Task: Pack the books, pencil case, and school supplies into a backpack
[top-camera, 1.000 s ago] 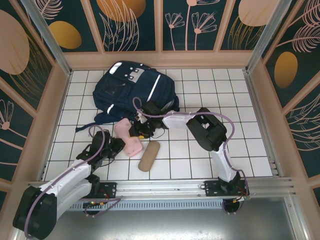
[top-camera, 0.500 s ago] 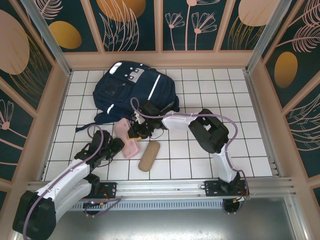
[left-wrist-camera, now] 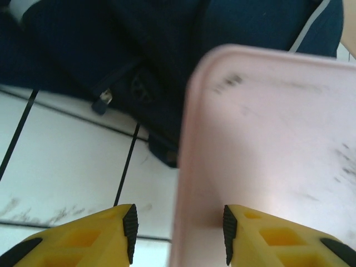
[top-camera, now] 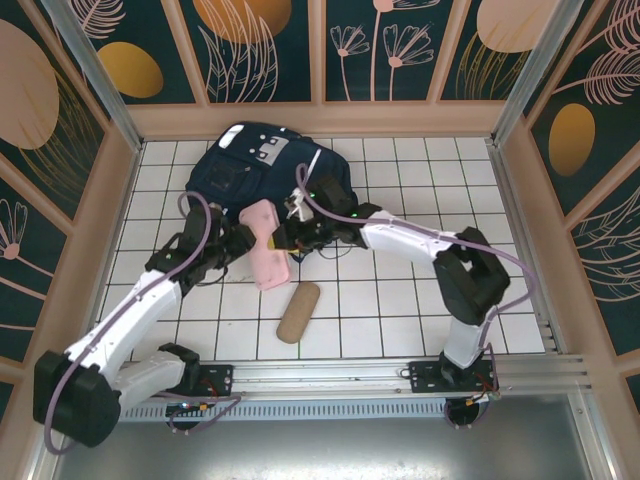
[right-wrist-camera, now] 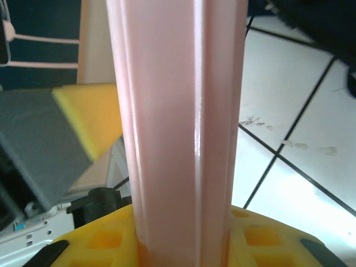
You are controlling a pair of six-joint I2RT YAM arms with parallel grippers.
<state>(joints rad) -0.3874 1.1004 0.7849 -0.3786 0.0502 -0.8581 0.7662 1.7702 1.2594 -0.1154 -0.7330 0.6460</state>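
My left gripper is to move outward next, onto the backpack's fabric fold (top-camera: 326,162) beside the pale stripe, because my right gripper holds the case (top-camera: 264,250).
The navy backpack (top-camera: 262,172) lies at the back of the tiled floor, and its dark fabric also shows in the left wrist view (left-wrist-camera: 139,61). A pink rounded flat case (top-camera: 264,250) hangs tilted just in front of it. My right gripper (top-camera: 286,238) is shut on the case's right edge. In the right wrist view the case (right-wrist-camera: 178,111) stands edge-on between the yellow fingers (right-wrist-camera: 183,247). My left gripper (top-camera: 234,244) is open beside the case's left edge (left-wrist-camera: 267,144); its left pad (left-wrist-camera: 129,231) is apart from the case. The books are out of view.
A tan oblong pouch (top-camera: 298,311) lies on the white tiles nearer the arm bases. Wooden walls enclose the floor on three sides. A backpack strap (top-camera: 175,250) trails left of the left arm.
The right gripper has lifted the pink case off the tiles and carried it toward the backpack. The left gripper has opened and moved forward alongside it.
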